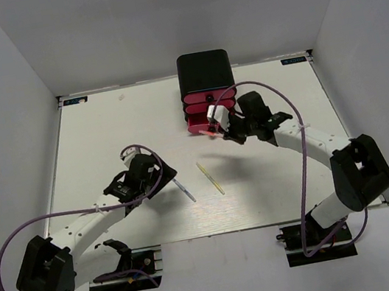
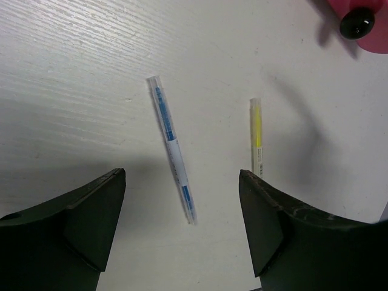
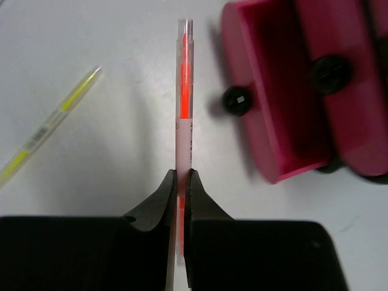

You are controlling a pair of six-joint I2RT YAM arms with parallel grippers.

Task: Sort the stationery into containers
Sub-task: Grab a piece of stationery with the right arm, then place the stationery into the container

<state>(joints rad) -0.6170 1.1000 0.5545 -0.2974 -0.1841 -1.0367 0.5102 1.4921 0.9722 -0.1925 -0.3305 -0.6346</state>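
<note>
Next, the left gripper lowers to the right in the top view onto the blue-grey pen's white middle (image 2: 176, 159), which lies below it, clear of the yellow pen (image 2: 256, 136).
My right gripper (image 1: 219, 128) is shut on a thin orange pen (image 3: 183, 85) and holds it above the table, just in front of the cabinet (image 1: 204, 71). The cabinet's lowest pink drawer (image 3: 285, 91) stands pulled out, its black knob (image 3: 236, 101) right of the pen. My left gripper (image 2: 182, 209) is open and empty over a blue-grey pen (image 2: 173, 148) that lies on the table (image 1: 104, 138). A yellow pen (image 2: 256, 136) lies to its right, also seen in the right wrist view (image 3: 48, 127). Both pens show in the top view: blue-grey (image 1: 185, 190), yellow (image 1: 210, 178).
The black cabinet with its stacked pink drawers (image 1: 200, 111) stands at the back centre of the white table. A second drawer knob (image 3: 330, 74) shows above the open drawer. White walls enclose the table on three sides.
</note>
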